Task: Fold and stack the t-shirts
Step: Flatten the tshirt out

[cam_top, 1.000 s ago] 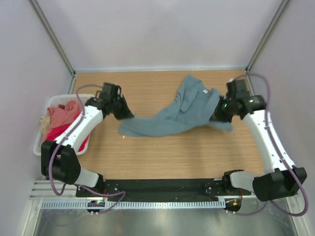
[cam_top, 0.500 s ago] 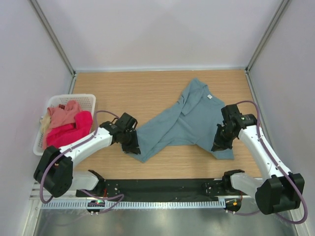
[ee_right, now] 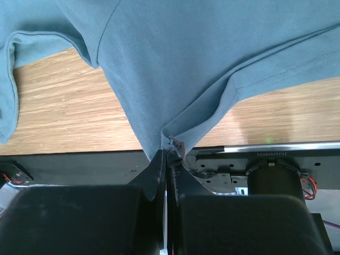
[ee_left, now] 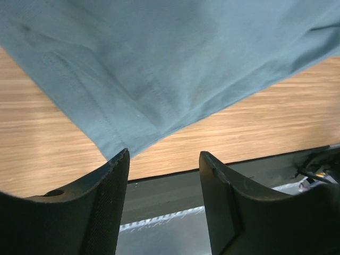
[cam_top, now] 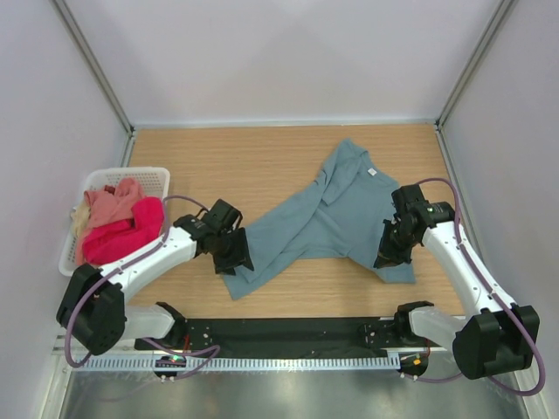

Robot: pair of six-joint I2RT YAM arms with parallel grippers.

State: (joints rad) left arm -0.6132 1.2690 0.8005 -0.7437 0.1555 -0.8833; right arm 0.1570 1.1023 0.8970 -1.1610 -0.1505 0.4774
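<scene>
The shirt's free near corner [cam_top: 235, 291] [ee_left: 117, 146] lies flat and unpinched, so my left gripper turns, comes back and lowers its open fingers around it next.
The large grey-teal t-shirt [cam_top: 323, 218] lies spread on the wooden table, neck toward the back and hem toward the near edge. My left gripper [cam_top: 238, 262] hovers open over its near left corner; in the left wrist view that corner [ee_left: 119, 149] lies flat just beyond the fingertips, with nothing between them. My right gripper [cam_top: 385, 259] is shut on the shirt's near right corner, and the cloth [ee_right: 186, 53] fans up from the pinched point [ee_right: 170, 147]. Salmon pink [cam_top: 112, 206], crimson-pink [cam_top: 127, 234] and cream [cam_top: 80, 218] t-shirts sit bunched in the basket.
The white slotted basket [cam_top: 155, 174] stands at the table's left edge. A black mounting plate [cam_top: 288, 332] with both arm bases runs along the near edge. Grey walls close in the left, back and right sides.
Both arms pulled the grey-teal shirt toward the near edge and laid it down. The left gripper has opened and let go of its corner; the right stays shut on its corner.
</scene>
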